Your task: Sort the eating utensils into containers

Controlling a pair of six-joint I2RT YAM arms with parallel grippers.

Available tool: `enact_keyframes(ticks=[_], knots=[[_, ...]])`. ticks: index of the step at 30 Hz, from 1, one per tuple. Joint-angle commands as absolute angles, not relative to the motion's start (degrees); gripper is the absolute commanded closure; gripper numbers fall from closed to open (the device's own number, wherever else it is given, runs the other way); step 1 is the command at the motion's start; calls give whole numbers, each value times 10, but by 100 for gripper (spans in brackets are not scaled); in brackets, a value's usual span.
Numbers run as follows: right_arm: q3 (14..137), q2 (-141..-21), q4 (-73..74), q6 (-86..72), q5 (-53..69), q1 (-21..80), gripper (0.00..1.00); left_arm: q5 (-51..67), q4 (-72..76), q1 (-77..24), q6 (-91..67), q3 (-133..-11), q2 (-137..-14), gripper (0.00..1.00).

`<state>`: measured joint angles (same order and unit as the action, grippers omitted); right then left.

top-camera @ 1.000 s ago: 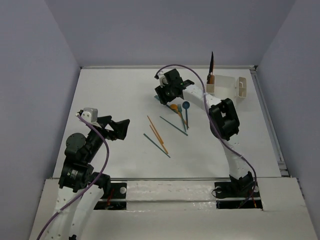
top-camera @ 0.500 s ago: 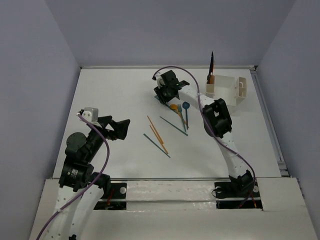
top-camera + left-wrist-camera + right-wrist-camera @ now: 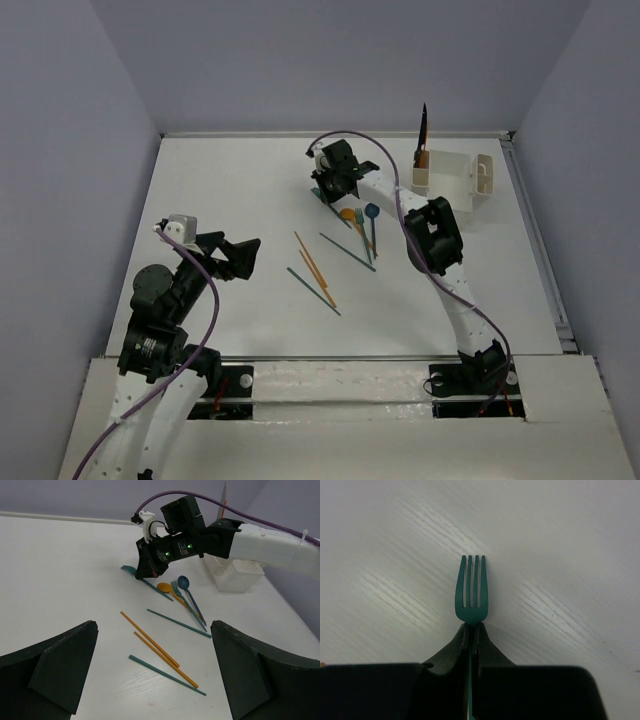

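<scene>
Next, my right gripper moves up, then across to the caddy cup beside the dark utensil to release the fork, because the fork is still below the cup's rim.
My right gripper is shut on the neck of a teal fork, whose tines point away over the white table. From above, this gripper is at the far middle with the fork low at the table. My left gripper hangs open above two orange chopsticks and a teal chopstick, touching nothing. An orange spoon, a second teal fork, a blue spoon and another teal chopstick lie near the right gripper. The white caddy stands at the far right.
A dark utensil stands upright in the caddy's left end cup. The right arm stretches over the table's right half. Grey walls close in the table on three sides.
The right gripper's jaws have shut on the teal fork. The gripper shifted slightly left a second ago. The left arm has not moved.
</scene>
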<state>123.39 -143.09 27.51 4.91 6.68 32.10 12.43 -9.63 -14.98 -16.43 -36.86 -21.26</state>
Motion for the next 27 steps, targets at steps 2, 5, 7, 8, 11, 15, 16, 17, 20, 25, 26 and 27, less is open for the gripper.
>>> enact_keyframes(ticks=[2,5,7,8,11,15,16,17,20,25,26,27], knots=[[1206,-1427,203,2,98,327,100,131,-69,-148,-164,-368,-207,1],[1127,-1382,122,-46,92,327,100,130,-69,-148,-164,-368,-207,1],[1089,-1338,52,-77,82,327,100,130,-69,-148,-163,-368,-207,1],[1059,-1325,30,-85,76,327,100,131,-69,-148,-164,-369,-207,1],[1024,-1287,-50,-117,73,327,100,132,-68,-148,-163,-368,-207,1],[987,-1233,-119,-162,57,327,100,133,-68,-148,-164,-368,-205,1],[959,-1223,-151,-174,49,327,100,133,-69,-148,-163,-368,-205,1],[941,-1210,-169,-178,41,327,100,132,-69,-148,-164,-369,-203,1],[869,-1147,-220,-178,-31,322,100,133,-69,-148,-164,-367,-202,1],[748,-1008,-292,-132,-115,292,100,134,-68,-148,-163,-367,-196,1],[713,-969,-308,-117,-141,275,100,134,-68,-148,-164,-367,-195,1],[697,-969,-308,-117,-152,275,100,135,-68,-148,-164,-367,-194,1]])
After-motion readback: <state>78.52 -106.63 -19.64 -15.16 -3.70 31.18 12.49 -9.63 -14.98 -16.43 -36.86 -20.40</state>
